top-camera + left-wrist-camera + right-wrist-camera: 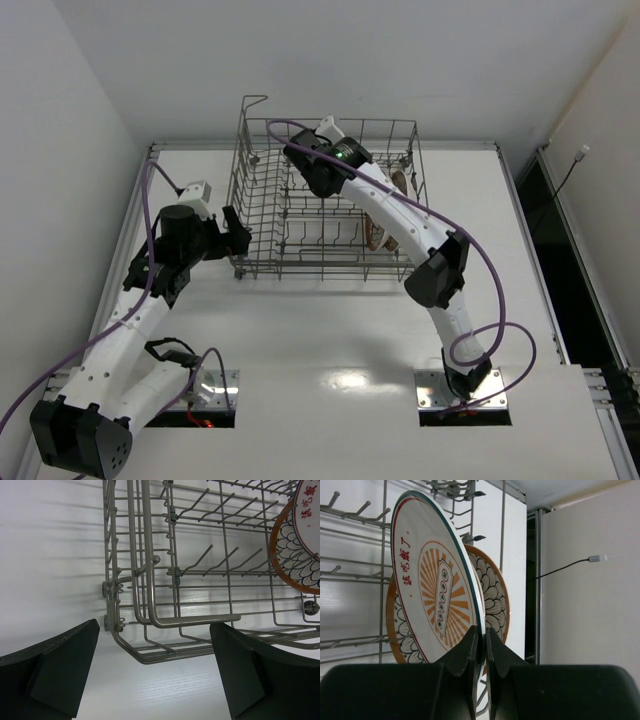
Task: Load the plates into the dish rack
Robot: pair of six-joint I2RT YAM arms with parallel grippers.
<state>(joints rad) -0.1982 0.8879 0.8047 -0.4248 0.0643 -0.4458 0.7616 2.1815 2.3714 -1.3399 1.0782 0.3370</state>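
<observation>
My right gripper lowers the sunburst plate next, since it hangs higher than the petal plate, among the wires beside that plate.
The grey wire dish rack stands at the back middle of the table. My right gripper is shut on the rim of the dark-rimmed orange sunburst plate, held on edge inside the rack, among its wires. A brown-rimmed petal plate stands close behind it. In the top view the right gripper is over the rack, and brown-rimmed plates show at the rack's right side. My left gripper is open and empty at the rack's left front corner. A brown-rimmed plate shows at the far right of the left wrist view.
The rack's tall handle loop rises at its back left corner. White walls enclose the table on the left and back. A dark gap with a cable runs along the table's right edge.
</observation>
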